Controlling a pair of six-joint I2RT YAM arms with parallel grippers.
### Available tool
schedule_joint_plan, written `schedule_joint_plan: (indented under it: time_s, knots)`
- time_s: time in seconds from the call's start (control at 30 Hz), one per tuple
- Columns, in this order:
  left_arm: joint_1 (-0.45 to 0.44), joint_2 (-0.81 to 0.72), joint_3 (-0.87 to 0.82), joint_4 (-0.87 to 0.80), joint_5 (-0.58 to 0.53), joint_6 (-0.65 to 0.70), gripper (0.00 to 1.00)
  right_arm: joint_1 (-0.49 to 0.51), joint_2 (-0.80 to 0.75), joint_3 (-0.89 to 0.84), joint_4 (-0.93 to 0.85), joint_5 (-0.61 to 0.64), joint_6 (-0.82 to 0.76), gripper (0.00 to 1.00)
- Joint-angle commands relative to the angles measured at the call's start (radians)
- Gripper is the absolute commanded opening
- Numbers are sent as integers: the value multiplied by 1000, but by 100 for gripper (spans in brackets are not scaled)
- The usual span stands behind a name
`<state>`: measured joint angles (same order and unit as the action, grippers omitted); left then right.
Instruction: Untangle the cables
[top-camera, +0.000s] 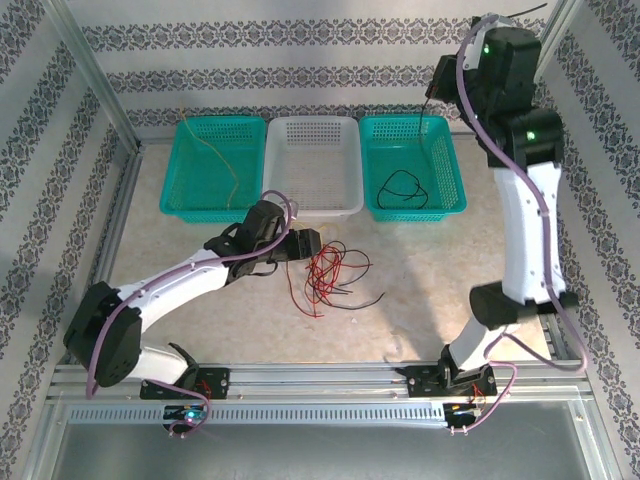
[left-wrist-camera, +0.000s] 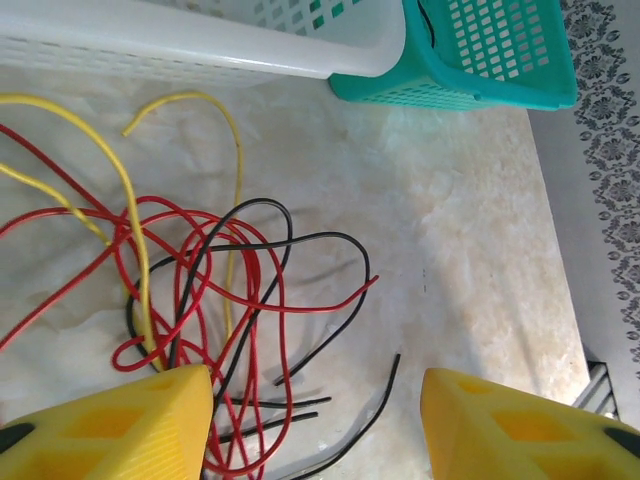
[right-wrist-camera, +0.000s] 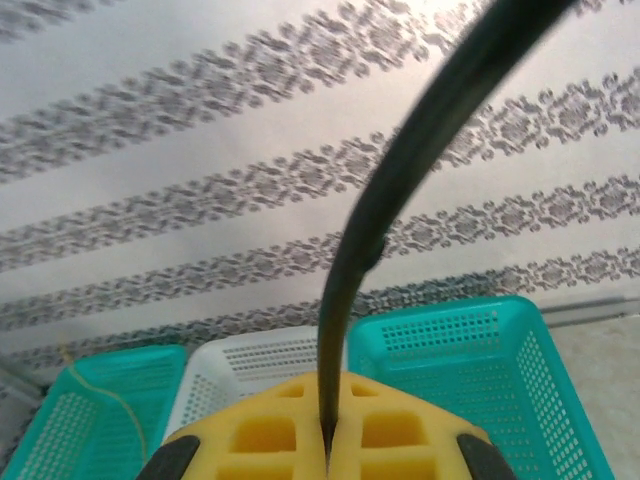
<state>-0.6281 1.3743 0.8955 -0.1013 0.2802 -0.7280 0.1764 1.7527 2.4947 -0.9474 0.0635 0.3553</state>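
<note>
I need to move my right gripper down toward the teal basket with the black coil (top-camera: 407, 178) (right-wrist-camera: 475, 385) and let go of the cable there, because that basket is below the raised gripper.
A tangle of red and black cables (top-camera: 330, 272) lies on the table in front of the white basket (top-camera: 318, 211). My left gripper (top-camera: 311, 244) sits at the tangle's left edge. In the left wrist view it (left-wrist-camera: 315, 425) is open, its yellow fingers (left-wrist-camera: 120, 425) low over the table with loose black ends (left-wrist-camera: 300, 405) and a red loop (left-wrist-camera: 255, 330) between them; yellow strands (left-wrist-camera: 135, 250) run through the tangle. My right gripper (top-camera: 437, 88) is raised high and shut (right-wrist-camera: 328, 445) on a black cable (right-wrist-camera: 400, 170), which hangs free above a separate black cable (top-camera: 405, 187) in the right teal basket (top-camera: 456, 172).
A yellow cable (top-camera: 215, 150) lies in the left teal basket (top-camera: 171, 170). Three baskets stand in a row at the back. The left wrist view has the white basket (left-wrist-camera: 200, 45) and a teal one (left-wrist-camera: 480, 60) just beyond the tangle. Bare table lies right of the tangle.
</note>
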Motion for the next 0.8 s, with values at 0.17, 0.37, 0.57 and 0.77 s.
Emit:
schedule_joint_plan:
  time_s: [0.17, 0.37, 0.57, 0.77]
  knots:
    - [-14, -90, -7, -159, -105, 97, 57, -121, 270, 179, -141, -93, 39, 0]
    - [-15, -77, 4, -154, -101, 96, 57, -141, 326, 58, -142, -115, 12, 0]
    - [-15, -54, 17, -149, -88, 95, 57, -139, 384, -22, -212, -122, -18, 35]
    - [-14, -55, 29, -211, -121, 130, 60, -118, 297, -185, -175, -87, -27, 51]
